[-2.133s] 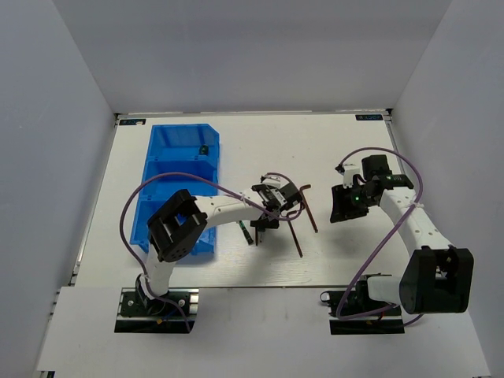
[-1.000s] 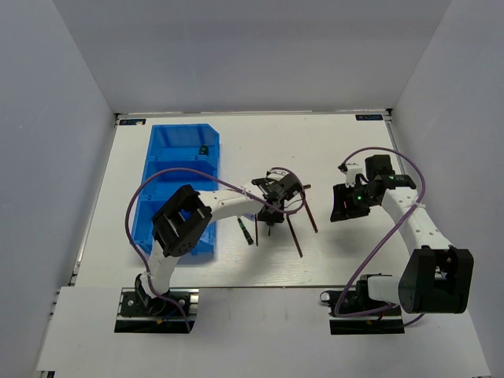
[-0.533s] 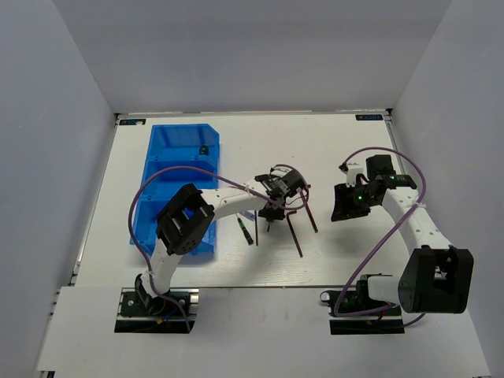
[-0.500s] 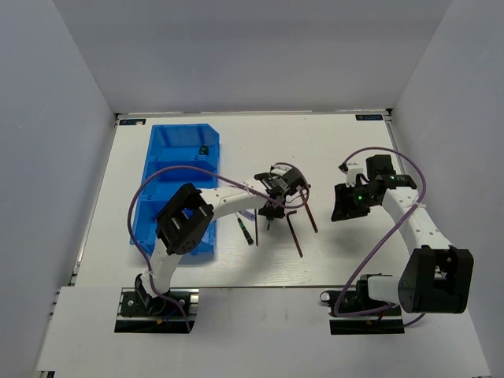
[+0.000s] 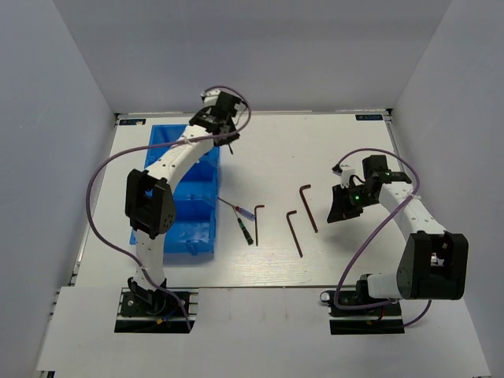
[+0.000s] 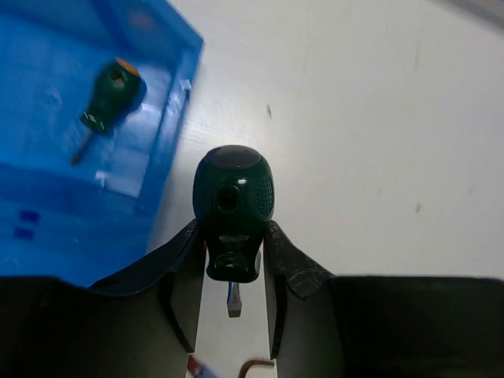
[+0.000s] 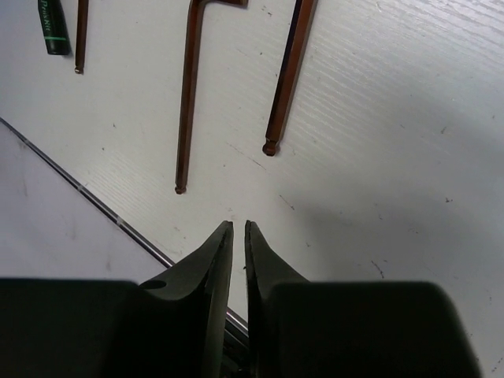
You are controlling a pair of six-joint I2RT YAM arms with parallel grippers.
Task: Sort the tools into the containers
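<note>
The left gripper moves over the far section of the blue bin next and releases the stubby green-handled screwdriver, as that section lies to the gripper's left in the top view.
My left gripper is shut on a stubby green-handled screwdriver and holds it above the table, just right of the far end of the blue bin. The bin's corner holds another green-handled screwdriver. My right gripper is shut and empty above the table, also in the right wrist view. On the table lie three hex keys, a purple-handled screwdriver and a thin green screwdriver.
Grey walls enclose the table on three sides. The table's near edge shows just left of my right gripper. Two hex keys lie ahead of the right fingers.
My left arm has swung from the middle of the table to the far end of the bin with the green-handled screwdriver in its jaws. The right gripper has barely moved.
</note>
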